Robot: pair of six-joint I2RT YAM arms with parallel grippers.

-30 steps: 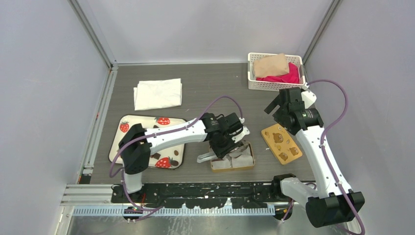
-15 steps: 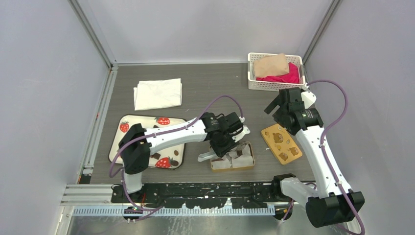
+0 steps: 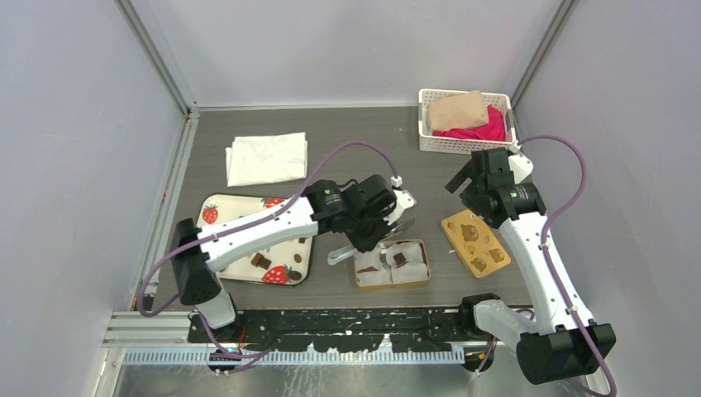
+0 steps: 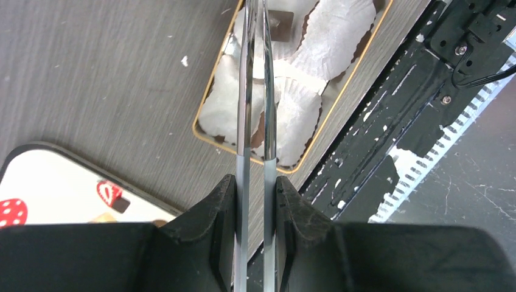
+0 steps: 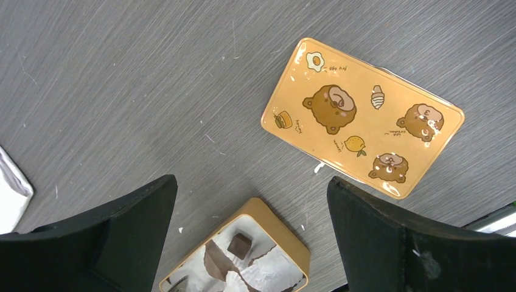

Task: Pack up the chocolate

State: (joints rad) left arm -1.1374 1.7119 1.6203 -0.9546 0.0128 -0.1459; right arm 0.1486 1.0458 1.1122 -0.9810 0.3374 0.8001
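Observation:
My left gripper should next swing away from the tin with the tongs, turning and going down over the strawberry tray's near side [image 3: 263, 262], because dark chocolates are still there.
A gold tin [image 3: 422, 277] lined with white paper cups sits at the table's front middle. A dark square chocolate [image 3: 399, 259] lies in it; it also shows in the right wrist view [image 5: 240, 243] and the left wrist view [image 4: 281, 17]. More dark chocolates [image 3: 260, 261] lie on the strawberry tray [image 3: 240, 266]. My left gripper [image 3: 372, 231] is shut on metal tongs [image 4: 243, 91], whose blades reach over the tin [image 4: 198, 121]. My right gripper [image 3: 475, 178] is open and empty, high above the table between the tin [image 5: 286, 236] and the bear-printed yellow lid [image 5: 362, 115].
The lid [image 3: 475, 241] lies flat to the right of the tin. A folded white cloth [image 3: 266, 159] lies at the back left. A white basket [image 3: 426, 142] with red and tan items stands at the back right. The black rail [image 3: 331, 318] runs along the near edge.
My left arm has risen and moved to the left and back, still holding the tongs over the tin. The tin shows more, with a dark chocolate lying in a paper cup. The right arm has not moved.

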